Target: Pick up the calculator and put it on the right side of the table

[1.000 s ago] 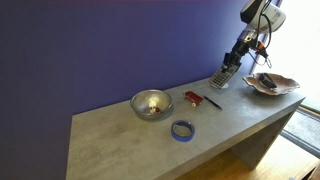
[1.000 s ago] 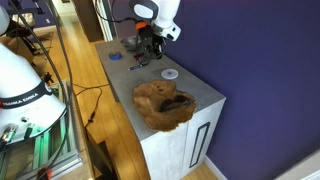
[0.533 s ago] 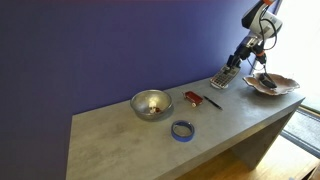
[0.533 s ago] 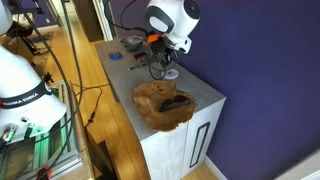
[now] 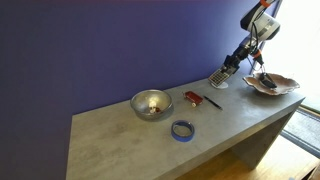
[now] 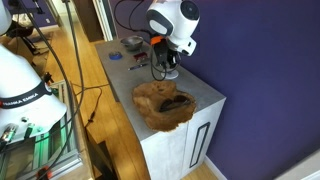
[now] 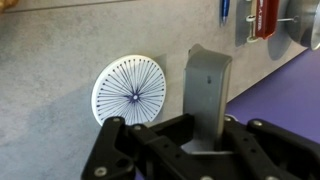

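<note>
My gripper lowers the tilted calculator, still hanging just above the table, onto the bare tabletop (image 5: 207, 87) (image 7: 181, 70) beside the white disc next and opens to release it.
My gripper (image 7: 190, 135) is shut on the calculator (image 7: 205, 88), a flat grey slab standing up between the jaws; its keys do not show in the wrist view. In an exterior view the calculator (image 5: 220, 77) hangs tilted from the gripper (image 5: 231, 68), just above the light-grey table (image 5: 120, 140) near its right end. In an exterior view the gripper (image 6: 163, 64) is low over the table (image 6: 203, 92), above the white disc.
A white disc (image 7: 130, 88) with a star pattern lies under the gripper. A wooden bowl (image 5: 270, 84) (image 6: 163, 105) sits at the table's end. A metal bowl (image 5: 151, 103), a red object (image 5: 193, 97) and a blue tape ring (image 5: 182, 129) lie mid-table.
The arm has carried the calculator along the table toward the wooden bowl's end, and it is now over the white disc. The grip has not changed.
</note>
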You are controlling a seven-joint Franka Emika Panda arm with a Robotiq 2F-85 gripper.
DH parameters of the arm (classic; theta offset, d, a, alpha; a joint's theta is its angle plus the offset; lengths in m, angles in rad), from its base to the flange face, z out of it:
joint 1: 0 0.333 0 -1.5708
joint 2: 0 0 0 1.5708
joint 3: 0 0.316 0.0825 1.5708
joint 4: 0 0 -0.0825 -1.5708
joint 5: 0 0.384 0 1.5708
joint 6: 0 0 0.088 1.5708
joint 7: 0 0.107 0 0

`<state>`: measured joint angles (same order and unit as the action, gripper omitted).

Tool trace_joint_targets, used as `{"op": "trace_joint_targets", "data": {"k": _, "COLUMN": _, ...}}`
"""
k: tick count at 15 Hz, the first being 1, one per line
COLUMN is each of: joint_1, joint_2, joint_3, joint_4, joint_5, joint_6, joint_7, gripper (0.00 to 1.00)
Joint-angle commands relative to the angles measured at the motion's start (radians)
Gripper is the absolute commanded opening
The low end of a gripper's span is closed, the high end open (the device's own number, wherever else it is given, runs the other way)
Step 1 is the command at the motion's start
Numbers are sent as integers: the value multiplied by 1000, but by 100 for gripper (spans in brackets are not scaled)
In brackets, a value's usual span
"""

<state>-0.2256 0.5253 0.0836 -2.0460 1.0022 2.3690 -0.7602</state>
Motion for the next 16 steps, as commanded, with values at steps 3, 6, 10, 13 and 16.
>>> {"op": "trace_joint_targets", "data": {"k": 3, "joint_1": 29, "joint_2": 56, "joint_3": -46, "joint_4": 60, "joint_5": -2, "joint_6": -21, "joint_7": 134, "gripper": 7}}
{"op": "trace_joint_targets", "data": {"k": 6, "joint_1": 47, "joint_2": 71, "joint_3": -55, "joint_4": 68, "joint_5": -12, "joint_6": 19, "joint_7": 195, "gripper": 50}}
{"op": "trace_joint_targets", "data": {"k": 10, "joint_1": 87, "joint_2": 56, "joint_3": -74, "joint_4": 47, "joint_5": -28, "joint_6": 173, "joint_7": 263, "gripper": 79}}
{"op": "trace_joint_targets", "data": {"k": 13, "joint_1": 130, "joint_2": -11, "joint_3": -103, "joint_4": -33, "joint_5": -114, "joint_6": 275, "joint_7": 351, "gripper": 99}}
{"op": "trace_joint_targets", "data": {"k": 16, "joint_1": 123, "joint_2": -139, "joint_3": -111, "joint_4": -181, "joint_5": -328, "joint_6": 160, "joint_7": 362, "gripper": 100}}
